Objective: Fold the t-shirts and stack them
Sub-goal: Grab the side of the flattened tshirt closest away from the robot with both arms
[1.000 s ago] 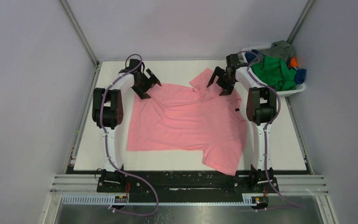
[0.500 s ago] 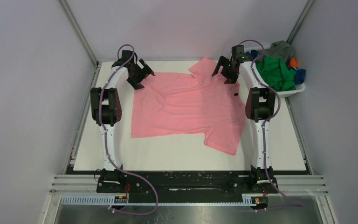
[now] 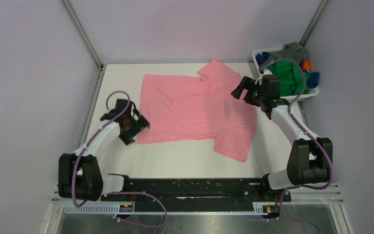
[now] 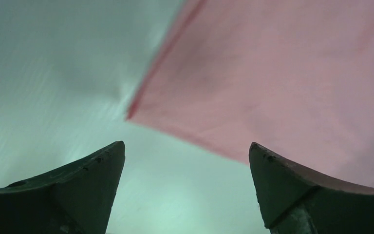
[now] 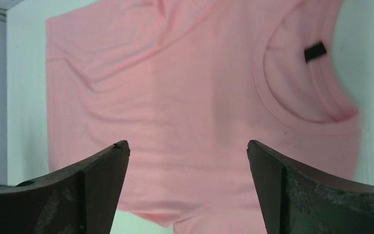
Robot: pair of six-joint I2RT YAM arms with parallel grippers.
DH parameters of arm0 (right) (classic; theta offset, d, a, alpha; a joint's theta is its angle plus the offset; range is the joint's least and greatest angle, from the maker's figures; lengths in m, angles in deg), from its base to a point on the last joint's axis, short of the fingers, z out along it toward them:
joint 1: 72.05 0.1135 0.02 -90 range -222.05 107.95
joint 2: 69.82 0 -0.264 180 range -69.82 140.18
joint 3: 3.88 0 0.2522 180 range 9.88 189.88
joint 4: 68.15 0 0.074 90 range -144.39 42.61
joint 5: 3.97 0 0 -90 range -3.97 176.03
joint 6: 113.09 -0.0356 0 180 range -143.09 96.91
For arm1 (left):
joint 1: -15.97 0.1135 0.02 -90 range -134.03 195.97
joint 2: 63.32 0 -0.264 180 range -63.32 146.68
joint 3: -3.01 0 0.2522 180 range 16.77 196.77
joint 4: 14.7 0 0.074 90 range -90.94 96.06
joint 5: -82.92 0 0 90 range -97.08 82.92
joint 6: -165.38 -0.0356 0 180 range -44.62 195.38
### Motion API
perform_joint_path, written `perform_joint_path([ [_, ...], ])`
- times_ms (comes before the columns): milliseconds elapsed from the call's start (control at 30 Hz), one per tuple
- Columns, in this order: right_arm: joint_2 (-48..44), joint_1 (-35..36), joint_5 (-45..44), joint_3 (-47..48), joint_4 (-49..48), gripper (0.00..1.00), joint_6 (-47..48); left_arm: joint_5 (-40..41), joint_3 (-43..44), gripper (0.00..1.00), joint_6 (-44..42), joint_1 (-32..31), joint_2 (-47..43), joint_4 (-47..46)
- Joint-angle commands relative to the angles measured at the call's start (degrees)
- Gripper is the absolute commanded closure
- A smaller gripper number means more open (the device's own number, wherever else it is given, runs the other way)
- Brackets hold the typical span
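Observation:
The left gripper eases down and back next until its open fingers straddle the tip of the shirt hem's near corner (image 3: 139, 141) (image 4: 137, 115), as that corner lies flat and uncovered below.
The salmon pink t-shirt (image 3: 195, 109) lies spread on the white table, collar to the right, one sleeve at the far edge and one toward the near side. My left gripper (image 3: 135, 127) is open and empty, low by the shirt's near left corner; that corner shows in the left wrist view (image 4: 282, 73). My right gripper (image 3: 243, 90) is open and empty, above the collar side; the right wrist view shows the shirt (image 5: 185, 97) and its black neck label (image 5: 315, 51). The green shirt (image 3: 288, 76), grey shirt (image 3: 292, 50), blue and orange shirts are piled in the basket.
A white plastic basket (image 3: 308, 96) stands at the far right corner, beside my right arm. Grey walls and metal posts enclose the table (image 3: 175, 163). A black rail runs along the near edge.
Both arms have moved away from the shirt's far edge, the left one drawn back toward the near side. The left gripper went to the near left corner, the right over the collar. The shirt settled flat.

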Motion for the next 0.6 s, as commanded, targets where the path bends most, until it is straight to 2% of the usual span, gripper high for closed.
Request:
perform_joint_path([
  [0, -1.4, -1.3, -0.7, -3.9, -5.1, 0.0, -5.0, 6.4, -10.0, 0.05, 5.3, 0.1, -6.3, 3.3],
  [167, -3.2, -1.3, -3.2, -3.3, -0.2, 0.0, -5.0, 7.1, -14.4, 0.18, 6.8, 0.1, -8.3, -1.3],
  [333, -5.1, -1.3, -5.6, -3.6, 3.0, 0.01, -4.6, 8.6, -13.8, 0.28, 7.2, 0.1, -4.7, -5.4],
  [567, -7.9, -1.3, -11.8, -3.9, 8.1, 0.01, -3.6, 5.0, -11.7, 0.57, 5.9, 0.1, 3.5, -8.2],
])
